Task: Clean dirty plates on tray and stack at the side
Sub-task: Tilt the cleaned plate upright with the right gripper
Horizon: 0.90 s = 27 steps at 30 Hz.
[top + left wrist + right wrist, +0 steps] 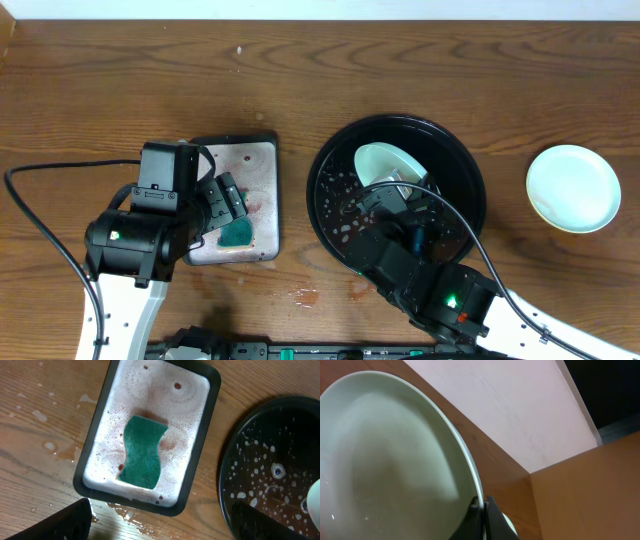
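Note:
The second pale plate [574,188] [510,523] lies to the right in the overhead view and below, so my right gripper needs to go that way next, then lower and let go on top of it.
A pale mint-white plate [385,163] is held tilted over the large round black tray [458,160]. My right gripper [400,195] is shut on its rim. In the right wrist view the plate [385,455] fills the left side and the fingertips [481,506] pinch its edge. A second pale plate [573,187] lies flat on the wood tabletop at the right. A third plate is not in view. My left gripper [228,200] is open and empty above the small rectangular tray; its fingers show at the bottom of the left wrist view [160,522].
A small rectangular black-rimmed tray [262,150] holds foamy, reddish water and a green sponge [143,452]. Water drops lie on the table by its near edge [125,512]. The black tray is wet with white suds [260,467]. A black cable [40,215] runs at the left.

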### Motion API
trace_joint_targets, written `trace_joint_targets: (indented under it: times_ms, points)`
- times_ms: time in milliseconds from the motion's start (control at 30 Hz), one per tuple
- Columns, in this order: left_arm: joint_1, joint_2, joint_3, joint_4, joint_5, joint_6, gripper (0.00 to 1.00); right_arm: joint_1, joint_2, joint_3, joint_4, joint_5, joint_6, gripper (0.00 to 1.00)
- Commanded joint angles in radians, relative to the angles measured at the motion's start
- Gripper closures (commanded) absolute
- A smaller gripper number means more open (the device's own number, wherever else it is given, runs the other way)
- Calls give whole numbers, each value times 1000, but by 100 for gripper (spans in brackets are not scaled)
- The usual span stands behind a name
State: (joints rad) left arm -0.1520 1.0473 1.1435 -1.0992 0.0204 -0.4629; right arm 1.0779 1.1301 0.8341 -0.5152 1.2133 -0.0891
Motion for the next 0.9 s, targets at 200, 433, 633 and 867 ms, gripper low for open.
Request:
trace_joint_targets:
  times_ms: [200, 433, 633, 867]
  points:
    - [3, 4, 21, -3, -5, 10, 11, 14, -13, 4, 2, 40, -6, 99]
    - [3, 4, 21, -3, -5, 10, 11, 14, -13, 4, -4, 48, -6, 99]
    - [3, 4, 21, -3, -5, 10, 11, 14, -13, 4, -5, 79, -6, 99]
    - [3, 4, 21, -3, -5, 10, 11, -62, -12, 3, -4, 55, 34, 99]
